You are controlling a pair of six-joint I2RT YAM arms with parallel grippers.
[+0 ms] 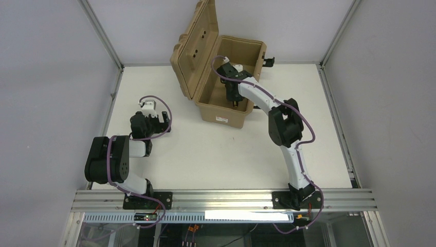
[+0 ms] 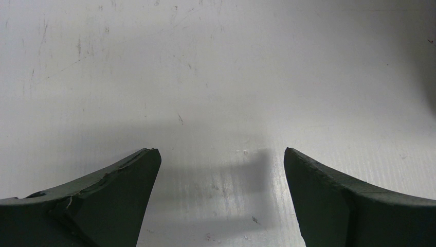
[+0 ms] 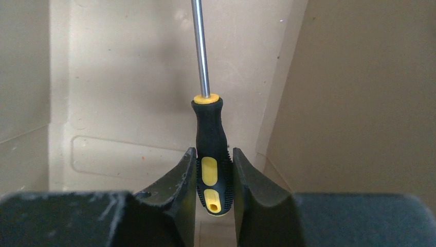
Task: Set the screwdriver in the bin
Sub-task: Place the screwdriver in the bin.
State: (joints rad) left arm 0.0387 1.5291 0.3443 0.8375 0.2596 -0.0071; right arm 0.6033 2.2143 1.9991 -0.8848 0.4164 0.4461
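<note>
The screwdriver (image 3: 211, 134) still hangs above the bin's bottom, so my right gripper should next go down to the bin's tan bottom and release the screwdriver's handle there.
The tan bin (image 1: 241, 54) stands open at the back of the table, lid up on its left. My right gripper (image 1: 234, 100) reaches down inside it. In the right wrist view the right gripper (image 3: 213, 167) is shut on the black-and-yellow handle of the screwdriver (image 3: 211, 134), whose metal shaft points away over the bin's tan floor (image 3: 128, 92). The screwdriver is hidden in the top view. My left gripper (image 1: 160, 119) rests near the table's left side; in its wrist view the left gripper (image 2: 221, 154) is open over bare white table.
The bin's raised lid (image 1: 198, 46) leans to the left of the right arm. Tan inner walls (image 3: 360, 103) close in on the right gripper's right side. White enclosure walls and metal frame rails (image 1: 103, 36) border the table.
</note>
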